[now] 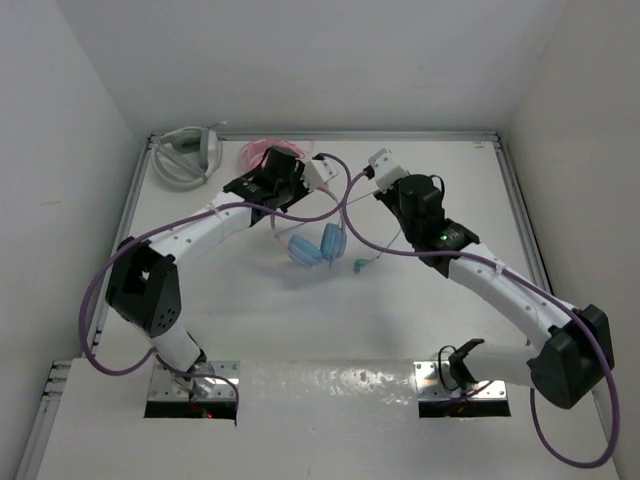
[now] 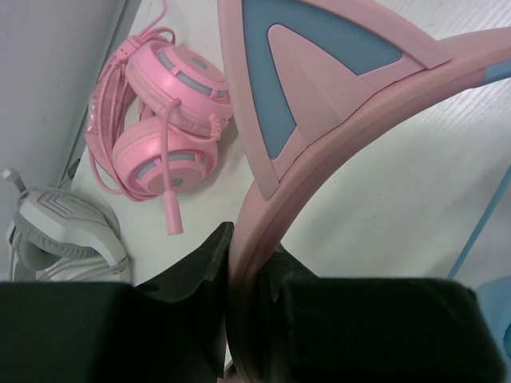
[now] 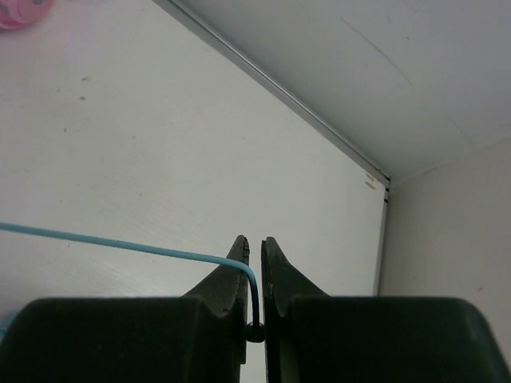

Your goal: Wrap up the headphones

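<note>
Next, my right gripper lowers and turns in beside the hanging ear cup nearest it, then releases the cable (image 1: 372, 260), as it already stretches across to the headphones.
The headphones hang above the middle of the table, their light-blue ear cups (image 1: 305, 250) side by side below the left arm. My left gripper (image 1: 272, 195) (image 2: 249, 239) is shut on the pink headband (image 2: 335, 159), just below a cat ear (image 2: 311, 56). The thin light-blue cable (image 1: 372, 260) trails to the right of the cups. My right gripper (image 1: 392, 190) (image 3: 255, 243) is shut on that cable (image 3: 120, 243), which runs off to the left from its jaws and bends down between them to a small dark bead.
All-pink headphones (image 1: 265, 150) (image 2: 168, 120) lie at the back of the table. Grey-white headphones (image 1: 185, 155) (image 2: 56, 231) sit in the back left corner. A metal rim (image 1: 500, 150) and white walls bound the table on three sides.
</note>
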